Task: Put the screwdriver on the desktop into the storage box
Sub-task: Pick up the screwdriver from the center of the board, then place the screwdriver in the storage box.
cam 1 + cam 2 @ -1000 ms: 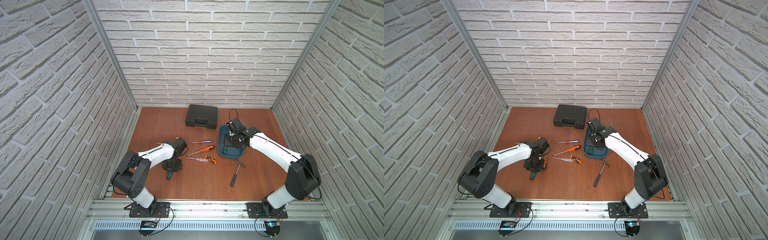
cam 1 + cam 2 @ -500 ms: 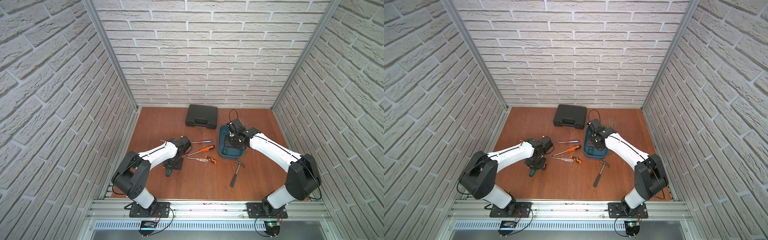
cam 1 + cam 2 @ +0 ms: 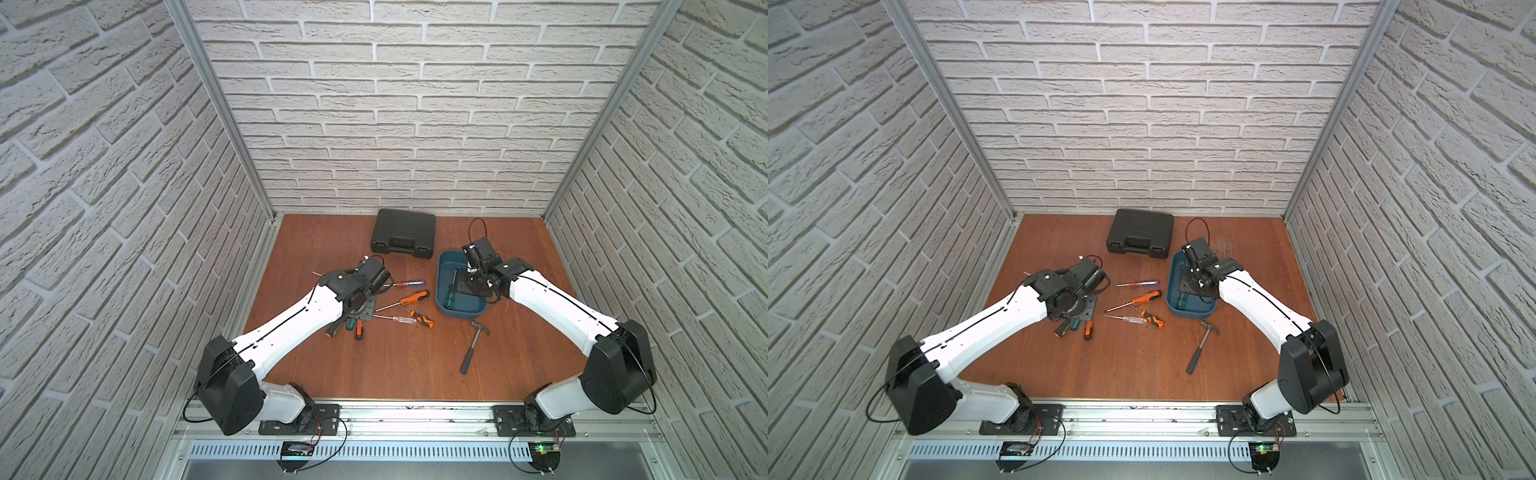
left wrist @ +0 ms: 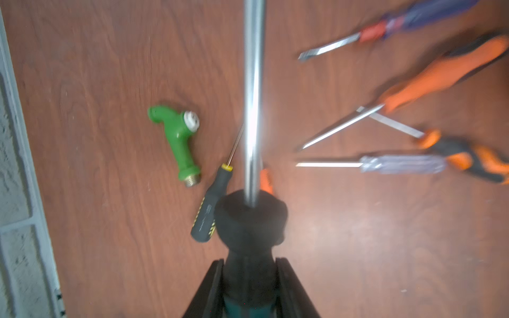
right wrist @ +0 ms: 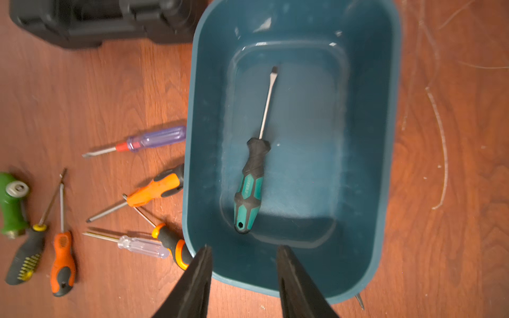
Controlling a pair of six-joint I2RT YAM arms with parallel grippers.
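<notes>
Next, the left gripper carries the screwdriver's handle across and down into the storage box to release it on the storage box's bottom (image 3: 468, 304) beside the other screwdriver, since that spot's bare.
Held clear of the desktop (image 3: 386, 374), a screwdriver with a black and teal handle (image 4: 249, 220) has my left gripper (image 4: 249, 264) shut on it, and its steel shaft runs away from the jaws. In both top views the handle end (image 3: 350, 324) (image 3: 1073, 324) shows under the left gripper (image 3: 359, 311). My right gripper (image 5: 243, 247) hangs open over the near end of the teal storage box (image 5: 192, 137) (image 3: 440, 291) (image 3: 1171, 291), holding nothing. Another teal-and-black screwdriver (image 5: 249, 190) lies inside the box.
Several more screwdrivers lie between the arms: purple-handled (image 3: 409, 284), orange (image 3: 411, 298), clear-handled (image 3: 399, 319), black-and-yellow (image 4: 210, 212). A green nozzle (image 4: 176, 137) lies by them. A hammer (image 3: 471, 349) lies in front of the box and a black case (image 3: 403, 236) behind.
My left gripper has closed on the screwdriver and moved with it a little toward the back and right. The right arm has moved a little to the right.
</notes>
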